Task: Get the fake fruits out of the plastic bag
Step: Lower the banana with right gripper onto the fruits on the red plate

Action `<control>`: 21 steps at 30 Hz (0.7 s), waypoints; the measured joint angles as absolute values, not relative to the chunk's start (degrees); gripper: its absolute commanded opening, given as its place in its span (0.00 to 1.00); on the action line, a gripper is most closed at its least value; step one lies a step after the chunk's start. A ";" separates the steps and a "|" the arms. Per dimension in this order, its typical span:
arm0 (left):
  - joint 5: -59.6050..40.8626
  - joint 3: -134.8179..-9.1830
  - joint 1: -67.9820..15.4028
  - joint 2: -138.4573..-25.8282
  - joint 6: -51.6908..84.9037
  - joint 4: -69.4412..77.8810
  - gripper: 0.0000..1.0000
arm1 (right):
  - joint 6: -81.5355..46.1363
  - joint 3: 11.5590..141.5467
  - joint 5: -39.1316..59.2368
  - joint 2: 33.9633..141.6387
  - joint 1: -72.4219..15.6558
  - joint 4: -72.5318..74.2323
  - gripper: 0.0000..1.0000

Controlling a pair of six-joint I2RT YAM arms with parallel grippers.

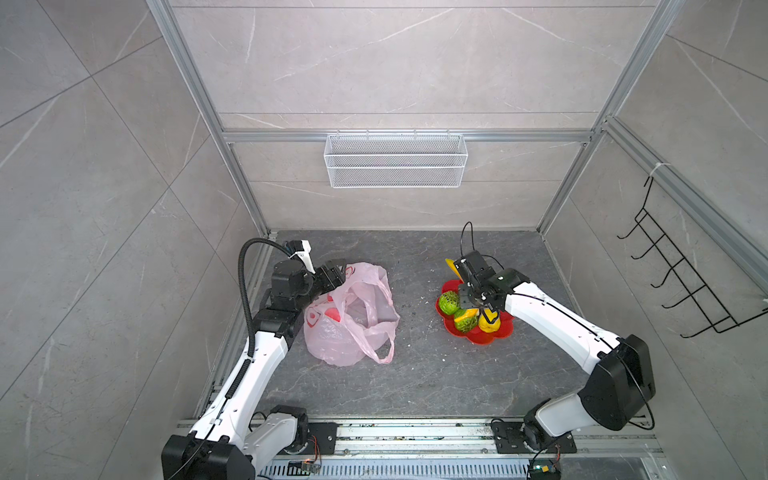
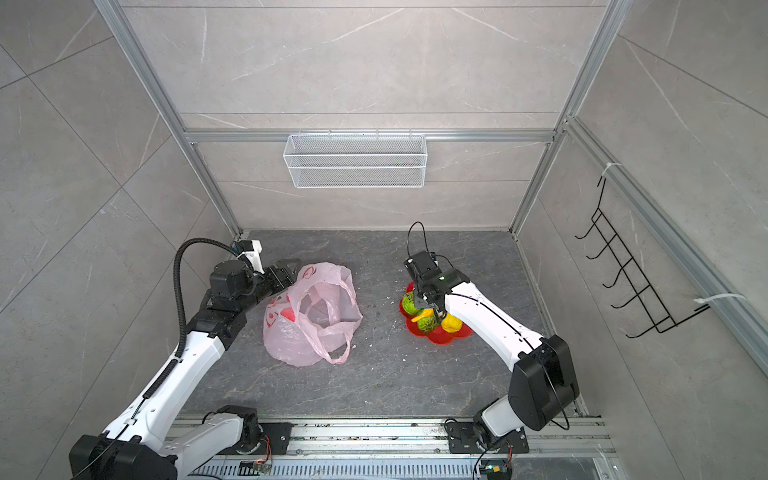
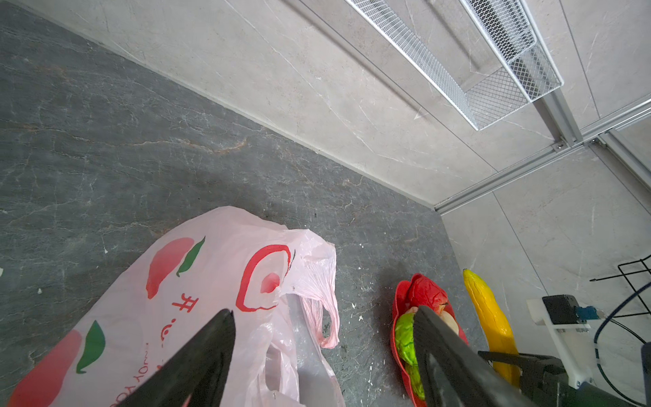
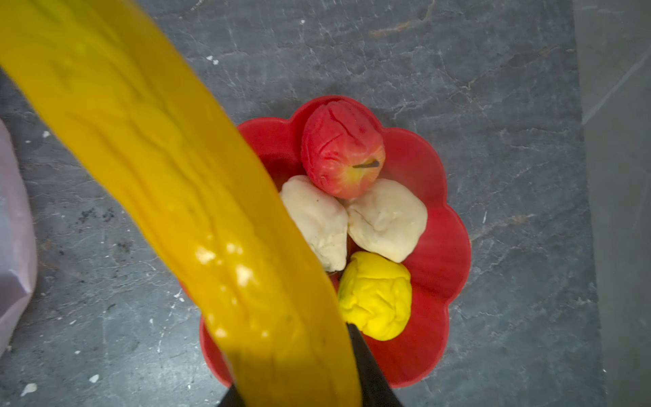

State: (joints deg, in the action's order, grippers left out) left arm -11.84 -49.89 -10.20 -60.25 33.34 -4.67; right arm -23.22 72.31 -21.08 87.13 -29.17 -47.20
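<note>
The other fruits already lie around the beige lumps in the red dish, so I will next lower the long yellow banana in my right gripper onto those lumps and release it.
The pale-pink plastic bag lies crumpled on the dark floor, mouth open and handles loose; through the mouth only grey shows. My left gripper hovers open at the bag's far left edge, gripping nothing. Over the red flower-shaped dish my right gripper is shut on the long yellow banana. In the dish lie a red apple, two beige lumps, a yellow lumpy fruit and two green netted balls.
A white wire basket hangs on the back wall and a black hook rack on the right wall. Aluminium posts frame the corners, and a metal rail runs along the front. White crumbs dot the floor between bag and dish.
</note>
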 measured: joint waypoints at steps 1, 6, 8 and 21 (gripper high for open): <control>-11.81 -49.89 -10.20 -60.25 33.28 -4.78 0.81 | -22.74 72.31 -21.06 87.57 -28.51 -47.48 0.27; -11.60 -49.89 -10.20 -60.25 33.10 -4.97 0.81 | -20.71 72.31 -20.08 91.92 -25.21 -48.21 0.28; -11.53 -49.89 -10.20 -60.23 33.01 -5.02 0.81 | -20.23 72.20 -19.25 93.58 -24.12 -48.14 0.28; -11.03 -49.89 -10.17 -59.88 32.95 -6.07 0.81 | -18.11 71.83 -15.84 98.39 -20.49 -47.75 0.34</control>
